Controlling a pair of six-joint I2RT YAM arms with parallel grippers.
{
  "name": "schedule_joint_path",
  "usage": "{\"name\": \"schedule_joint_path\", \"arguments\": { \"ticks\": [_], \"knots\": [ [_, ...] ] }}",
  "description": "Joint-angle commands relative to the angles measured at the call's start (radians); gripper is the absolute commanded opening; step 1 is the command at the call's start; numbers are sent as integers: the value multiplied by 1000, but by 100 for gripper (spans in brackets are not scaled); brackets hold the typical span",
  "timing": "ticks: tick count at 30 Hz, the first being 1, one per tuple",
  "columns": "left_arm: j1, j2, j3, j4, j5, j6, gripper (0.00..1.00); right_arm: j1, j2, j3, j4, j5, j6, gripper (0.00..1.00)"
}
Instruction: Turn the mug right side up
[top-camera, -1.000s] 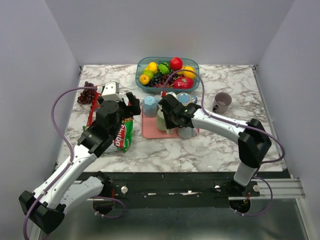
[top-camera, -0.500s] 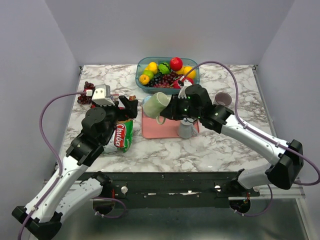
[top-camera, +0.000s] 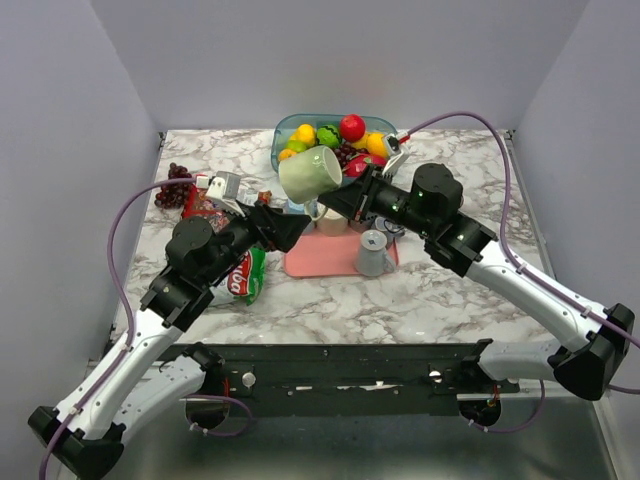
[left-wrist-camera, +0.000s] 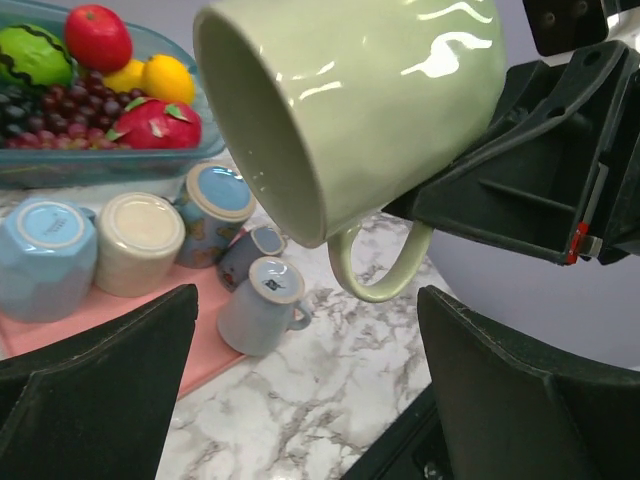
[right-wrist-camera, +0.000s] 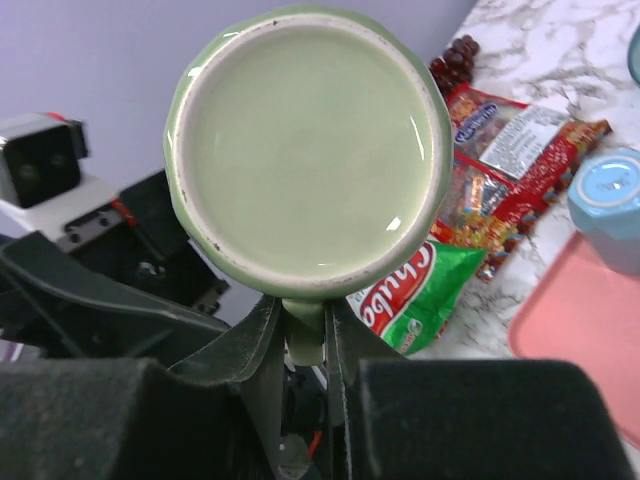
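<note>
Next, my left gripper tilts up and moves to the right in the top view onto the handle's mouth end (top-camera: 316, 212) (left-wrist-camera: 348, 266), which is still unpinched.
A light green mug (top-camera: 312, 172) hangs in the air above the pink tray (top-camera: 310, 262), tipped on its side with its mouth toward the left arm. My right gripper (top-camera: 346, 195) is shut on the mug's handle. The right wrist view shows the mug's base (right-wrist-camera: 305, 150) with the handle pinched in the right gripper (right-wrist-camera: 305, 312). My left gripper (top-camera: 290, 228) is open and empty, just below and left of the mug. The left wrist view shows the mug's open mouth (left-wrist-camera: 370, 100) above the open left gripper (left-wrist-camera: 305, 300).
Several mugs stand upside down on the tray: a grey one (top-camera: 372, 252), a cream one (left-wrist-camera: 140, 240) and a light blue one (left-wrist-camera: 55, 255). A fruit bowl (top-camera: 280, 135) is behind. Snack bags (top-camera: 245, 275) and grapes (top-camera: 178, 185) lie at the left.
My right gripper has lifted the green mug off the tray and tipped it from upside down onto its side. My left gripper has swung right, toward the mug.
</note>
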Motion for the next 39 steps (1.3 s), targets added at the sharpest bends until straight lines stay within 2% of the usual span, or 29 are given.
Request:
{"name": "schedule_joint_path", "arguments": {
  "ticks": [1,4,9,11,17,21,26,31,36,39],
  "knots": [
    [5,8,-26,113,142,-105,99,-6,-38,-4,226,-58,33,1],
    [5,26,-49,200,192,-166,99,-6,-35,-5,267,-91,41,1],
    [7,44,-122,445,266,-299,99,-7,-46,-21,324,-114,64,1],
    [5,32,-148,546,263,-324,99,-9,-53,-25,329,-121,69,1],
    [5,20,-193,699,231,-384,99,-15,-73,-25,340,-163,99,1],
    [7,35,-210,797,231,-424,95,-19,-76,-38,358,-196,134,1],
    [5,90,-216,921,257,-491,84,-21,-73,-56,387,-246,182,1],
    [5,135,-193,960,314,-523,67,-21,-63,-79,419,-263,219,1],
    [5,153,-191,978,335,-530,61,-24,-61,-81,427,-268,223,1],
    [5,156,-191,993,344,-528,52,-26,-63,-85,427,-272,228,1]
  ]
}}
